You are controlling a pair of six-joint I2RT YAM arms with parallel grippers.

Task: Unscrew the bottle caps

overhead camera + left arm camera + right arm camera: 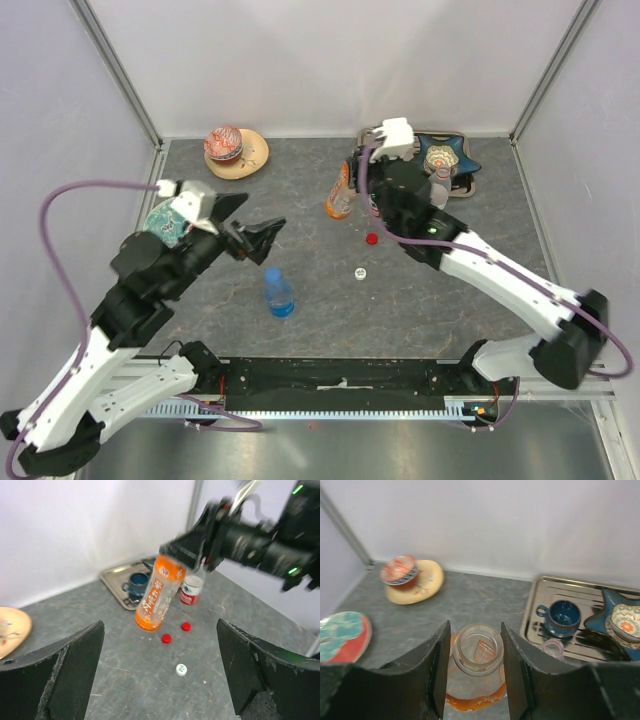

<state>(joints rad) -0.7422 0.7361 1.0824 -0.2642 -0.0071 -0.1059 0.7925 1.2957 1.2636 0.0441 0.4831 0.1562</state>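
Observation:
I will next lower the orange bottle's still tilted, hanging base leftward in the top view with my right gripper and turn it upright onto the table (319,222).
My right gripper (475,632) is shut on the open neck of the orange bottle (476,652), which hangs tilted above the table (340,195) (159,592). Two red caps (166,638) (186,626) and a white cap (181,669) lie loose on the table; the top view shows one red cap (372,238) and the white cap (359,272). A blue-tinted bottle (279,294) stands upright with its blue cap (273,272) on. My left gripper (264,212) (160,630) is open, holds nothing, and hangs to the upper left of it. Behind the orange bottle stands an uncapped clear bottle with a red label (191,589).
A metal tray (540,605) at the back right holds a blue cup (561,617) and a blue star-shaped dish (620,620). At the back left a patterned bowl sits on a cream plate (250,155). A colourful plate (342,635) lies at the left, under my left arm.

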